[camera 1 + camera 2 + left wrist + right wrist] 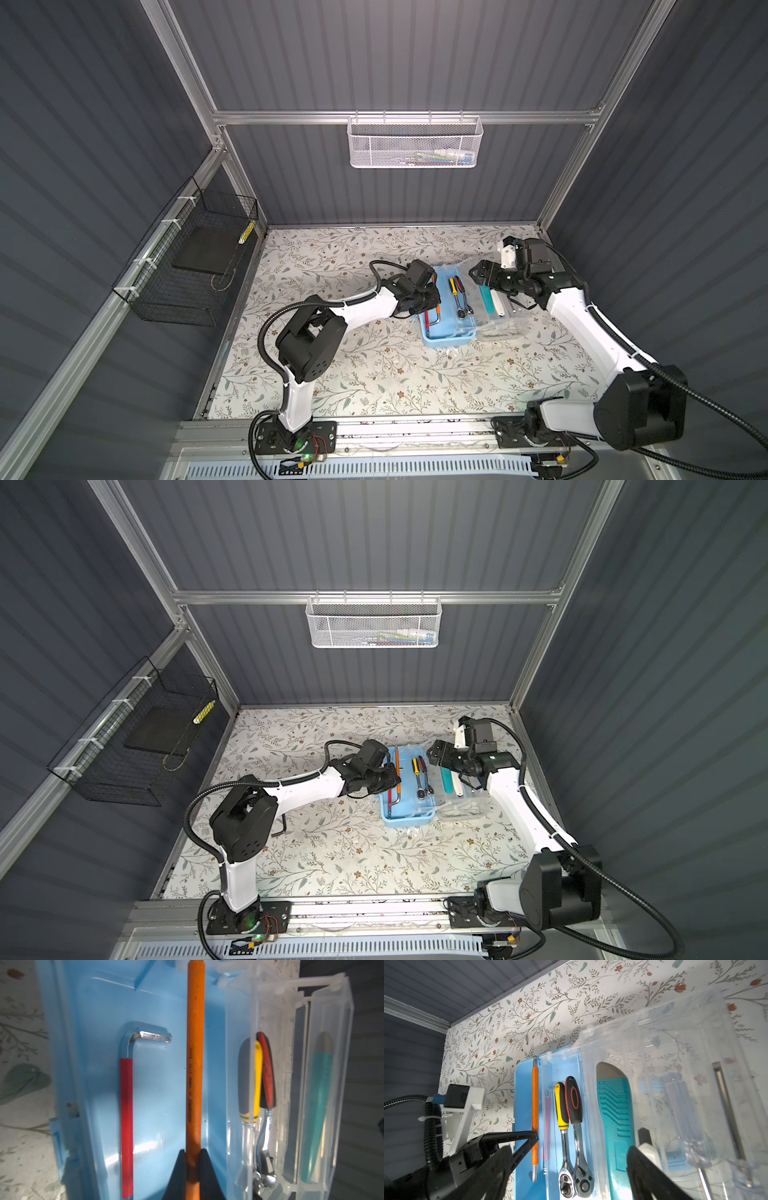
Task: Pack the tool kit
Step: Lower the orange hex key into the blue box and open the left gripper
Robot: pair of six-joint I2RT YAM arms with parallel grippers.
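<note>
I next need to lower my left gripper toward the box's bottom beside the red-sleeved hex key and release the long orange tool, since it already lines up lengthwise.
The tool kit is a light-blue box lying open mid-table, its clear lid folded out to the right. My left gripper is shut on a long orange tool held lengthwise low over the box floor. A red-sleeved hex key lies beside it. Two ratchets rest in a clear inner tray, and a teal utility knife lies further right. My right gripper hangs open above the ratchets and knife, holding nothing.
A white mesh basket hangs on the back rail and a black wire basket on the left wall. A small dark bent key lies on the floral mat by the left arm's elbow. A white tool lies beside the knife.
</note>
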